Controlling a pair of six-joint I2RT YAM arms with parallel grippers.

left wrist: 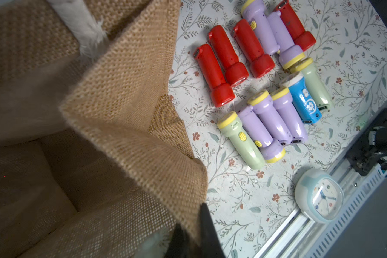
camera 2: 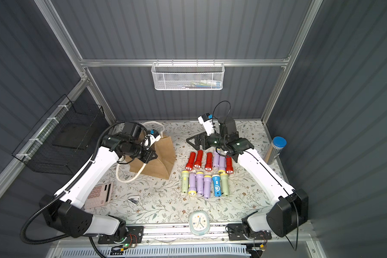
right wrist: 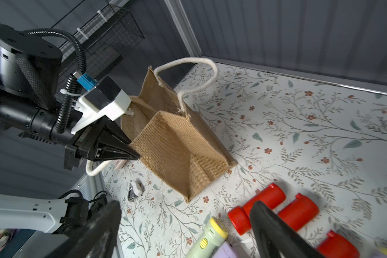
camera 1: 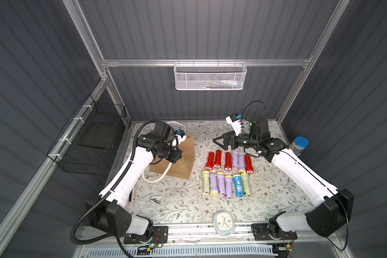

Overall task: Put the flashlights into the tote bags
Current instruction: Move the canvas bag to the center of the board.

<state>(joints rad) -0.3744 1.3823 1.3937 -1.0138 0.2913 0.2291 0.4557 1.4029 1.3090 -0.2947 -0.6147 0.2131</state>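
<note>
My left gripper pulls the bag's rim back toward the bare tabletop before the bag's near side and lets go next, since the rim folds inward across the bag's opening.
Several flashlights lie in two rows mid-table: red, lavender with yellow heads, pale green and one blue. The tan burlap tote bag stands to their left with its mouth open and white rope handles. My left gripper is shut on the bag's rim, seen also in the right wrist view. My right gripper hovers open just behind the red flashlights, nothing between its fingers.
A round clock sits at the front edge, a silver cylinder with a blue cap at the right, a pink calculator under my left arm, and a small clip. White mesh basket hangs behind; black wire basket left.
</note>
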